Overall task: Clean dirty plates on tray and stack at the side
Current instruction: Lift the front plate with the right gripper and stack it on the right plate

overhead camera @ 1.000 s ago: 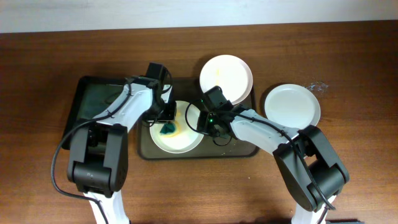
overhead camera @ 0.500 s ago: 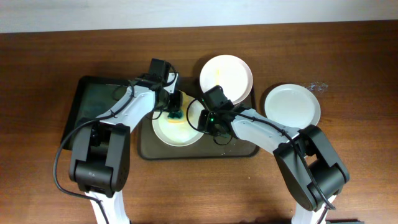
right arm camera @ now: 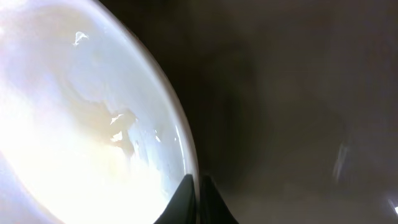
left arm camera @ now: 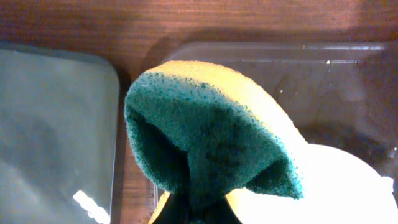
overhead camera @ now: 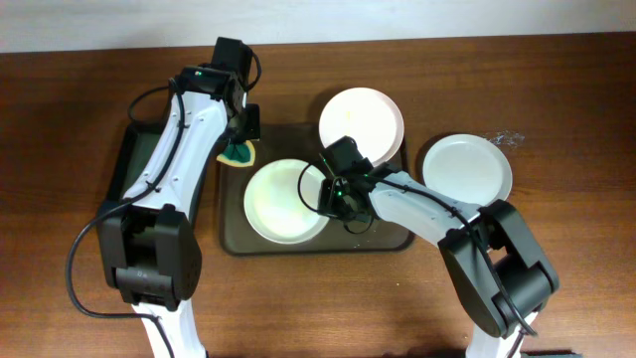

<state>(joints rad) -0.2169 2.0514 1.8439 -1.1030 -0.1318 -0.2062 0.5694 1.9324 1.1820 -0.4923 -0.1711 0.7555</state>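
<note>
The third white plate (overhead camera: 467, 167) lies off the tray, so the right gripper next needs to lift its plate to the right in the overhead view and lower it onto that one.
A white plate (overhead camera: 283, 201) lies on the left half of the dark brown tray (overhead camera: 393, 237). My right gripper (overhead camera: 330, 195) is shut on that plate's right rim; in the right wrist view the fingers (right arm camera: 198, 186) pinch the rim of the plate (right arm camera: 81, 118). A second white plate (overhead camera: 361, 121) sits at the tray's far right. A third white plate (overhead camera: 467, 169) lies on the table right of the tray. My left gripper (overhead camera: 240, 147) is shut on a green-yellow sponge (overhead camera: 238, 154) and holds it over the tray's far left corner; the sponge (left arm camera: 211, 137) fills the left wrist view.
A smaller black tray (overhead camera: 139, 169) lies left of the brown tray, partly under my left arm. A few drops of water (overhead camera: 505, 139) lie on the wood at the far right. The table's back edge meets a white wall.
My left gripper lifted the sponge off the front plate and moved it back and left to the tray's far left corner. The right gripper stayed on the plate's rim.
</note>
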